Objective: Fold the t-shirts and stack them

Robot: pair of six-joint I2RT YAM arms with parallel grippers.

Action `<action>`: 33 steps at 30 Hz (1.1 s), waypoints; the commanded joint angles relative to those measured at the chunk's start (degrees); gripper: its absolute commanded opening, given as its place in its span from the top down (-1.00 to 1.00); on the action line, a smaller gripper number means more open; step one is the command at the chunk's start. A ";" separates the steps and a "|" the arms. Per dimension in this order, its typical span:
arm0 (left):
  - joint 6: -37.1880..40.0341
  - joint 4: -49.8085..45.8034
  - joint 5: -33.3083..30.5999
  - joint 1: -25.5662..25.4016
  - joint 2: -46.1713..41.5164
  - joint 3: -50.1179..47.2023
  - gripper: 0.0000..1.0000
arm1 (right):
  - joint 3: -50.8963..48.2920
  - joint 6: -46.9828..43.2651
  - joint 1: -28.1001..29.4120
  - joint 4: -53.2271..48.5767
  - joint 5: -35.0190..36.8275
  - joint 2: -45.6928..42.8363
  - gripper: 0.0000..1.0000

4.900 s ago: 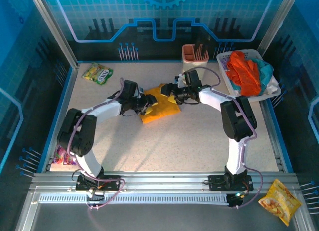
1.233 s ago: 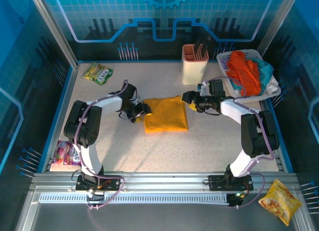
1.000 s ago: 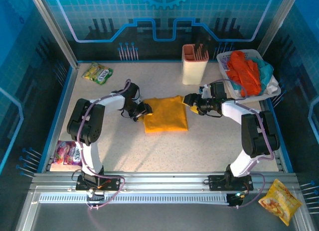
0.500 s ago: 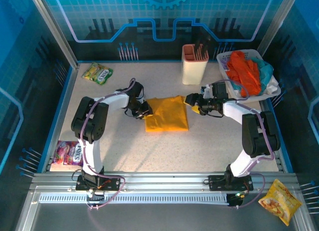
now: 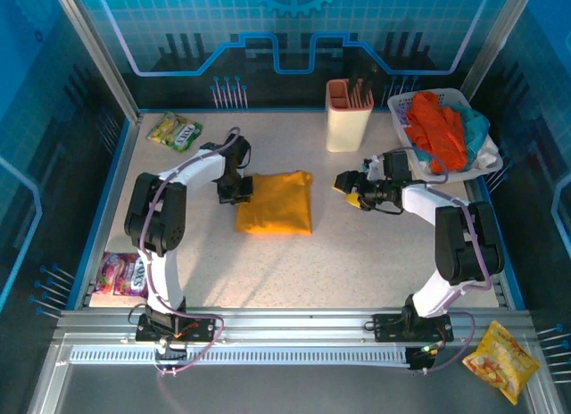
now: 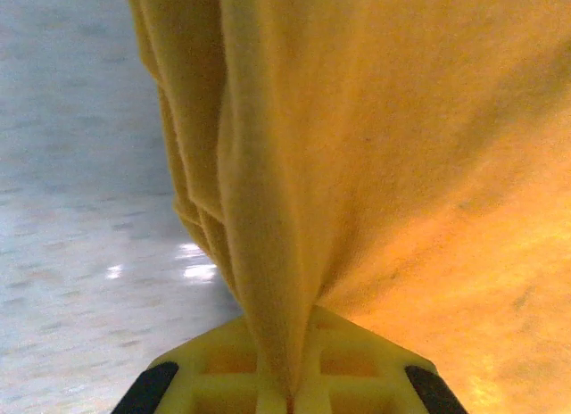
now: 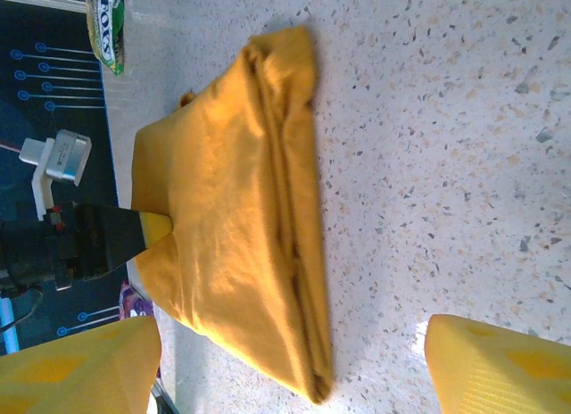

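The folded shirt (image 7: 232, 227) should next be dragged by my left gripper onto the empty, bare tabletop between the green and purple packets and released there.
A mustard-yellow t-shirt (image 5: 275, 214) lies folded in a thick rectangle on the speckled table (image 5: 294, 271). My left gripper (image 5: 239, 193) is at its left edge, shut on a bunched fold of the yellow cloth (image 6: 285, 209) that runs down between the yellow fingers (image 6: 357, 365). My right gripper (image 5: 350, 189) hovers open to the right of the shirt, apart from it; its wrist view shows the folded shirt (image 7: 232, 227) lying ahead between the spread fingertips (image 7: 500, 365). More t-shirts, orange-red (image 5: 435, 127), teal and whitish, are heaped in a white basket (image 5: 464, 173) at the back right.
A beige holder (image 5: 348, 120) stands at the back, left of the basket. A green snack packet (image 5: 174, 130) lies at the back left and a purple packet (image 5: 120, 273) at the left edge. An orange snack bag (image 5: 502, 360) lies off the table, front right.
My left gripper has shut on the shirt's left edge and pulled the folded shirt straight to the left. The right gripper stays open, now farther from the shirt.
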 commanded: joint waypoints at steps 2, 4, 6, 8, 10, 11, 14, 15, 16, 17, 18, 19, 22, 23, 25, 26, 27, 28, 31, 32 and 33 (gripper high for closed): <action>7.33 -9.67 -13.69 3.73 -3.24 2.50 1.00 | -0.68 -1.80 -1.10 -1.34 -2.04 -1.80 -0.57; 9.42 -11.06 -18.49 4.92 -3.36 3.36 1.00 | -0.68 -2.20 -1.22 -1.84 -2.33 -1.66 -0.57; 10.71 -11.97 -22.38 6.28 -3.46 3.95 1.00 | -0.66 -2.42 -1.20 -2.24 -2.51 -1.62 -0.57; 11.80 -12.69 -24.84 8.04 -3.46 4.56 1.00 | -0.67 -2.34 -1.19 -2.25 -2.84 -1.37 -0.57; 13.33 -12.44 -27.70 9.10 -3.46 4.68 1.00 | -0.68 -2.18 -1.19 -2.25 -3.19 -1.23 -0.56; 14.12 -12.21 -29.05 9.47 -3.47 4.68 1.00 | -0.53 -2.08 -1.21 -2.34 -3.52 -1.14 -0.56; 16.66 -11.32 -32.59 10.86 -3.20 4.77 1.00 | 0.08 -2.67 -1.19 -3.63 -3.63 -1.44 -0.56; 17.47 -10.87 -34.01 11.39 -3.03 4.65 1.00 | 0.23 -2.94 -1.23 -4.11 -3.57 -1.62 -0.56; 18.08 -10.38 -35.81 12.00 -2.78 4.44 1.00 | 0.49 -3.27 -1.20 -4.78 -3.49 -1.75 -0.56; 18.32 -10.17 -36.91 12.69 -2.50 4.47 1.00 | 0.69 -3.56 -1.20 -5.30 -3.45 -1.84 -0.56; 18.59 -10.23 -37.68 13.54 -1.95 4.60 1.00 | 0.95 -3.72 -1.21 -5.79 -3.49 -1.95 -0.56; 18.76 -10.24 -38.01 14.37 -1.43 4.76 1.00 | 1.28 -3.83 -1.23 -6.38 -3.53 -1.93 -0.56; 20.16 -8.29 -38.05 16.13 -0.43 4.51 1.00 | 1.69 -3.67 -1.21 -6.71 -4.20 -1.68 -0.57; 20.70 -7.82 -38.21 16.64 -0.10 4.38 1.00 | 1.96 -3.66 -1.23 -6.88 -4.39 -1.41 -0.56; 21.05 -7.54 -40.29 17.64 0.55 4.46 1.00 | 2.65 -3.74 -1.11 -7.26 -4.95 -0.60 -0.56; 20.72 -7.60 -41.42 17.92 0.95 4.71 1.00 | 2.88 -3.83 -1.15 -7.50 -5.06 -0.32 -0.56; 20.79 -7.48 -41.83 18.27 1.26 4.90 1.00 | 2.89 -3.92 -1.16 -7.48 -5.01 -0.11 -0.56; 21.15 -7.04 -42.19 18.54 1.52 5.03 1.00 | 2.90 -3.77 -1.05 -7.30 -5.00 0.02 -0.56; 22.61 -5.13 -42.72 19.07 2.20 4.95 1.00 | 2.95 -3.81 -1.04 -7.05 -5.89 0.86 -0.56; 23.01 -4.84 -43.33 19.23 2.49 5.03 1.00 | 3.00 -3.96 -1.07 -7.23 -5.93 0.89 -0.56; 23.31 -4.63 -43.64 19.45 2.73 5.20 1.00 | 2.86 -4.14 -1.05 -7.34 -5.92 0.89 -0.56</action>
